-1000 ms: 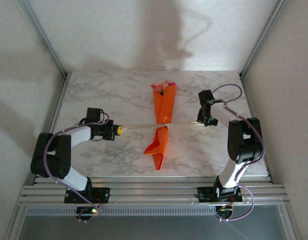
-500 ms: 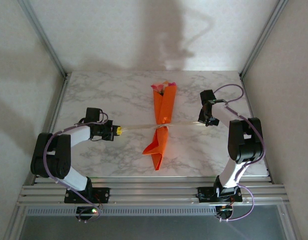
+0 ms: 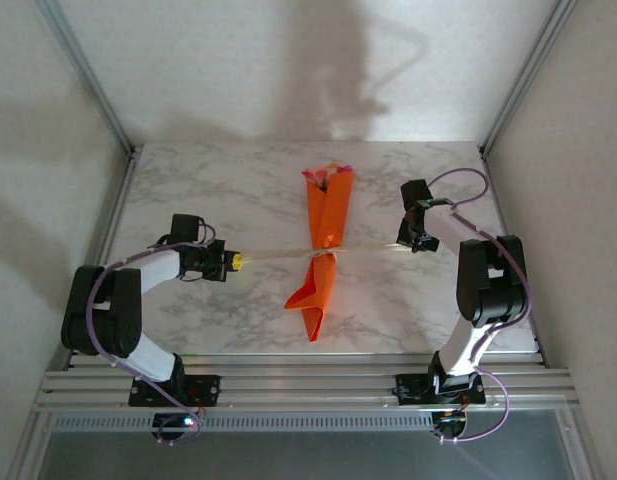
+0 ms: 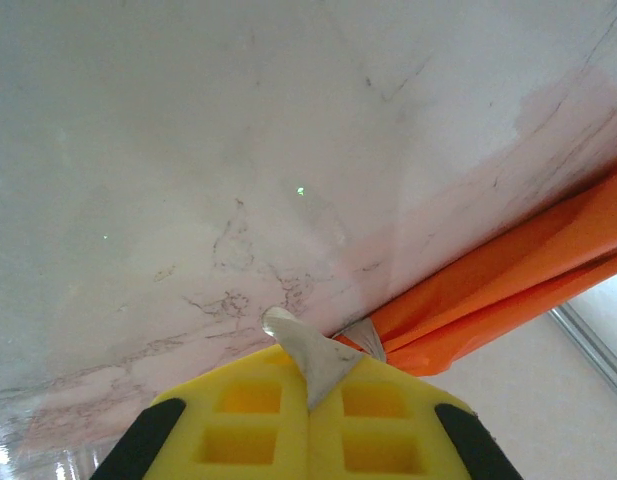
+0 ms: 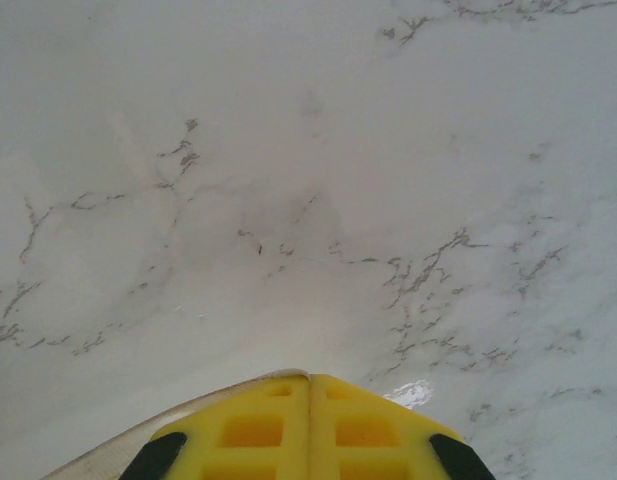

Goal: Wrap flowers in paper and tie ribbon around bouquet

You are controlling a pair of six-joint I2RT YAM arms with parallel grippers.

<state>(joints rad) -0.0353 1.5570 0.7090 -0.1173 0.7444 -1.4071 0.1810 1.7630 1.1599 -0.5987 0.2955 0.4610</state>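
Note:
I need to move my left gripper slightly outward next, over the open marble just outward of it, and release the ribbon's end, because the bouquet's narrow part is cinched.
The bouquet (image 3: 326, 215), a narrow orange paper cone, lies lengthwise at the table's middle, with pink and cream flowers (image 3: 325, 175) at its far wide end. The pale ribbon (image 3: 278, 256) crosses it at a cinched waist and runs taut to both sides. My left gripper (image 3: 235, 262) is shut on the ribbon's left end (image 4: 313, 365), with the orange paper (image 4: 508, 290) just beyond its fingertips. My right gripper (image 3: 401, 243) is shut on the ribbon's right end; a strip of ribbon (image 5: 188, 410) leaves its closed fingers (image 5: 258, 430) to the left.
The marble table (image 3: 218, 195) lies open on both sides of the bouquet. Metal frame posts (image 3: 93, 85) rise at the back corners, and white walls stand close on either side. A rail (image 3: 308, 385) runs along the near edge.
Both grippers have drifted slightly outward, the left to the left and the right a little to the right, holding the ribbon taut. The bouquet has barely shifted.

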